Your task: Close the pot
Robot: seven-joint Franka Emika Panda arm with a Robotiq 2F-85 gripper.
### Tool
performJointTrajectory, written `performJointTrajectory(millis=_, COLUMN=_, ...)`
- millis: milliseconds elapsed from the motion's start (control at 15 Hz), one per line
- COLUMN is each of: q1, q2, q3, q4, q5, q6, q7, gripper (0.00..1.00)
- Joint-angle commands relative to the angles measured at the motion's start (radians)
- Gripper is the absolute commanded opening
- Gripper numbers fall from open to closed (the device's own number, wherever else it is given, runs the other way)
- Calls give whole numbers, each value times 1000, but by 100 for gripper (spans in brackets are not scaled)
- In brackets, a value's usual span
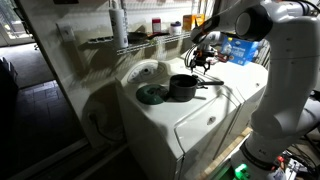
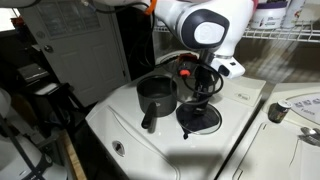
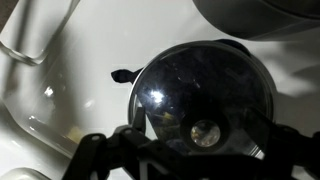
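Observation:
Next, the gripper lowers a little around the knob and closes, since the black knob [image 2: 197, 110] is still below my open fingers and a little outward.
The pot [image 2: 156, 96] is a small dark saucepan on the white washer top, its long handle [image 2: 149, 121] pointing toward the camera. It also shows in an exterior view [image 1: 183, 87]. The flat dark lid [image 2: 198, 119] lies on the washer top right beside the pot. In the wrist view the lid [image 3: 195, 85] is right of centre, with its round knob [image 3: 205, 130] near the bottom. My gripper [image 2: 201, 92] hangs just above the lid, open, with its fingers [image 3: 195, 152] still higher than the knob and not touching it. It also shows in an exterior view [image 1: 203, 63].
The washer top [image 2: 120, 125] ends at a front edge near the camera. A second white machine with a knob [image 2: 279, 113] stands to the right. A wire shelf with bottles [image 1: 160, 28] is behind. A dark round patch [image 1: 152, 95] lies beside the pot.

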Motion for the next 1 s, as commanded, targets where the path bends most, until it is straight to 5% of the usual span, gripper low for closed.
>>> performJointTrajectory(millis=0, q1=-14, q2=51, q3=-1, q4=51, q5=53, q6=5, q7=-25, gripper=100)
performJointTrajectory(millis=933, q1=-13, q2=118, q3=8, q4=92, q5=71, q6=42, q7=-19, gripper=100)
